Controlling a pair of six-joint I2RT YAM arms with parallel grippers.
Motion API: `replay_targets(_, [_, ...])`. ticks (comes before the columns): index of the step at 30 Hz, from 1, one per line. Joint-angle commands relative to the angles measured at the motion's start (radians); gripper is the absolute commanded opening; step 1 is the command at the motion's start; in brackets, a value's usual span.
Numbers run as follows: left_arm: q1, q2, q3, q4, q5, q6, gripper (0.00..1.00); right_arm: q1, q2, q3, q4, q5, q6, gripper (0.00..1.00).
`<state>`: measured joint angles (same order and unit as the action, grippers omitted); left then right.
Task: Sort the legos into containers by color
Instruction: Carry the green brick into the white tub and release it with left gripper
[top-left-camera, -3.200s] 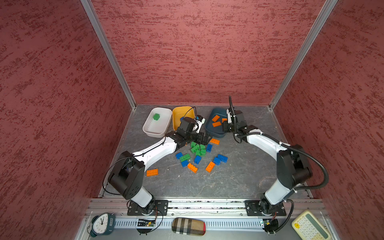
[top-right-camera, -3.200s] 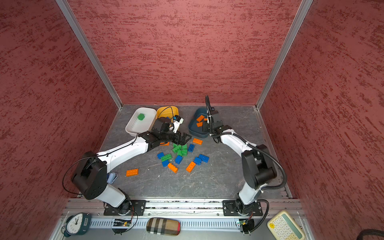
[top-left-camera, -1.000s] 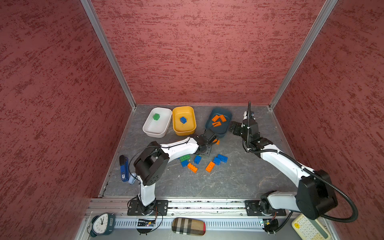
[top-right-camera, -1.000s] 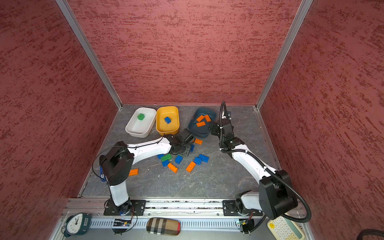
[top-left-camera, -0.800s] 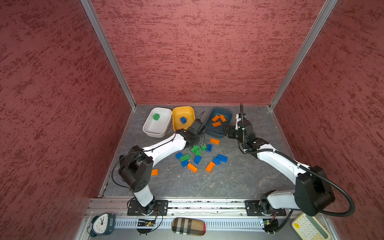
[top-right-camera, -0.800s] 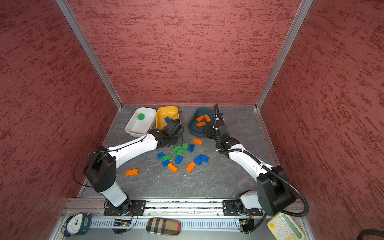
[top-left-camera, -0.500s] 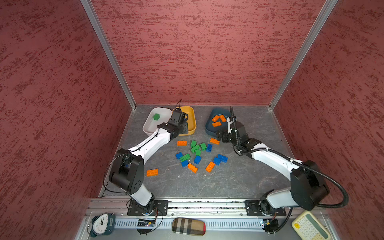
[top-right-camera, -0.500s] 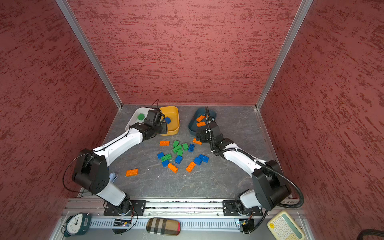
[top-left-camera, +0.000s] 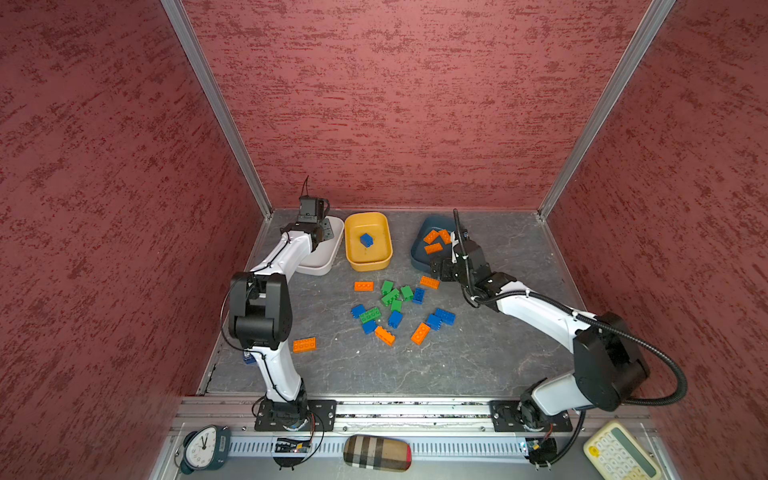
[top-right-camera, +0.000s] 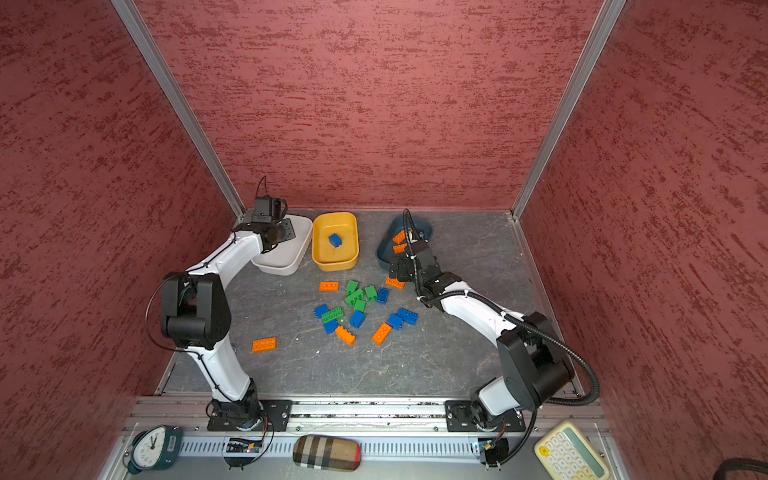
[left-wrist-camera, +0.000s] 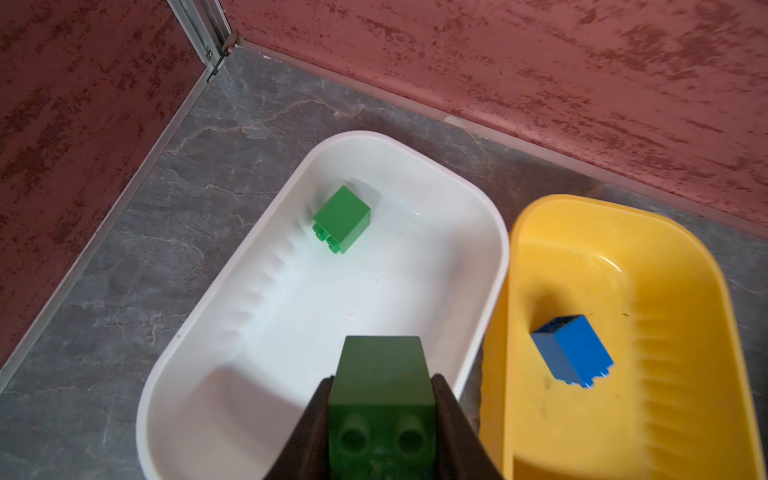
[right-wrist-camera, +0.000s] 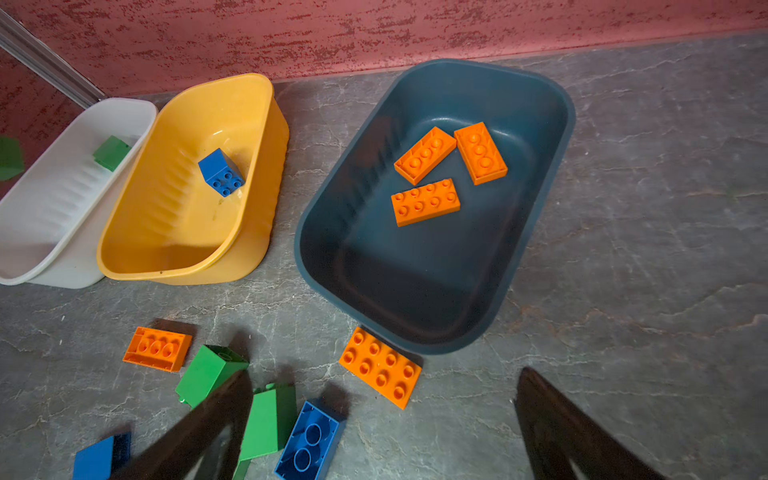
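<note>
My left gripper moves down toward the white container's bare bottom next and releases the green lego there, since the one already inside is green too.
My left gripper (left-wrist-camera: 382, 384) is shut on a green lego (left-wrist-camera: 380, 368) and hangs over the near end of the white container (left-wrist-camera: 187, 332), which holds one green lego (left-wrist-camera: 341, 218). Beside it, the yellow container (left-wrist-camera: 685, 249) holds a blue lego (left-wrist-camera: 571, 353). My right gripper (right-wrist-camera: 384, 374) is open just above an orange lego (right-wrist-camera: 380, 368) on the floor by the teal container (right-wrist-camera: 415, 291), where three orange legos (right-wrist-camera: 426, 202) lie. In both top views, several loose green, blue and orange legos (top-left-camera: 390, 297) (top-right-camera: 355, 297) sit mid-floor.
One orange lego (top-left-camera: 304, 345) lies alone near the left arm's elbow. A plaid case (top-left-camera: 377, 453), a clock (top-left-camera: 203, 446) and a calculator (top-left-camera: 619, 455) rest on the front rail. Red walls close in the back and both sides.
My left gripper has carried the green lego from the loose pile back and left to above the white container. My right gripper has come from beside the teal container to its front, over the orange lego.
</note>
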<state>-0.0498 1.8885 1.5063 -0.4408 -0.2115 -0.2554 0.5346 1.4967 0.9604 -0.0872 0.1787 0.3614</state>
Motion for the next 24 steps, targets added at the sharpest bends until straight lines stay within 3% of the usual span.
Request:
replay_targets(1, [0.039, 0.081, 0.077, -0.069, 0.065, -0.015, 0.08, 0.011, 0.003, 0.009, 0.003, 0.02, -0.021, 0.99])
replay_targets(3, [0.056, 0.122, 0.108, -0.074, 0.134, -0.016, 0.17, 0.019, 0.003, -0.007, 0.016, 0.004, -0.043, 0.99])
replay_targets(6, [0.063, 0.169, 0.174, -0.104, 0.145, 0.0, 0.29, 0.024, -0.002, -0.03, 0.038, -0.085, -0.084, 0.99])
replay_targets(8, [0.062, 0.17, 0.2, -0.115, 0.16, 0.003, 0.45, 0.024, -0.004, -0.056, 0.064, -0.188, -0.143, 0.99])
replay_targets(10, [0.058, 0.14, 0.178, -0.084, 0.207, 0.008, 0.7, 0.026, 0.003, -0.078, 0.069, -0.322, -0.222, 0.99])
replay_targets(11, [0.056, 0.127, 0.168, -0.075, 0.225, 0.008, 0.76, 0.025, 0.01, -0.076, 0.052, -0.372, -0.249, 0.99])
replay_targets(15, [0.038, 0.09, 0.166, -0.109, 0.235, 0.026, 0.98, 0.034, 0.06, -0.035, -0.005, -0.392, -0.249, 0.98])
replay_targets(19, [0.017, 0.012, 0.095, -0.083, 0.245, 0.011, 0.99, 0.047, 0.094, -0.021, -0.007, -0.27, -0.177, 0.99])
replay_targets(24, [-0.02, -0.098, -0.01, -0.038, 0.243, -0.02, 0.99, 0.102, 0.122, -0.017, -0.017, -0.3, -0.124, 0.98])
